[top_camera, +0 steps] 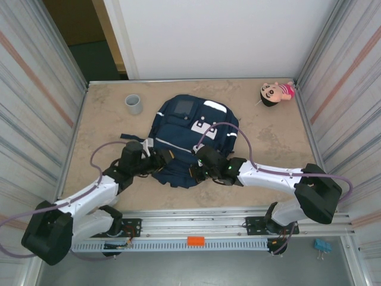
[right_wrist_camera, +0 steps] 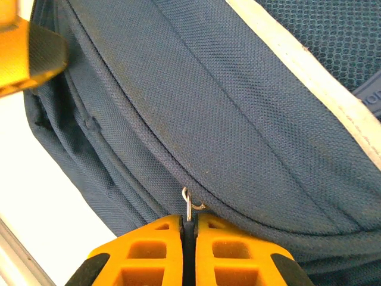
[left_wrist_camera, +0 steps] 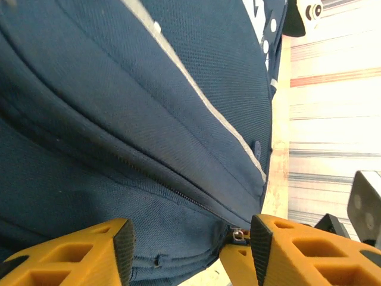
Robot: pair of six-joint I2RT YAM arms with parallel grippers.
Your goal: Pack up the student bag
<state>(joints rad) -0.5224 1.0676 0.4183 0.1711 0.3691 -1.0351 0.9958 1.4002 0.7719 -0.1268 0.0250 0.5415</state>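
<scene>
My right gripper moves outward along the zip line toward the bag's doll-side edge [top_camera: 230,146] next and lets go of the pull there, since the line runs on past it.
The student bag [top_camera: 190,134], navy blue with white patches and a pale stripe, lies flat in the middle of the table. Both grippers are at its near edge. My left gripper [top_camera: 163,161] is open, its orange fingers [left_wrist_camera: 122,247] standing wide apart with the bag's zipped edge [left_wrist_camera: 178,196] between them, not clamped. My right gripper [right_wrist_camera: 189,223] is shut on the small metal zipper pull [right_wrist_camera: 188,205] at the end of the bag's zip line. That pull [left_wrist_camera: 239,236] also shows just inside my left gripper's right finger.
A grey cup [top_camera: 133,104] stands at the back left of the table. A small doll [top_camera: 275,93] lies at the back right corner. Corrugated walls close both sides. A blue clip [top_camera: 322,245] lies beyond the front rail.
</scene>
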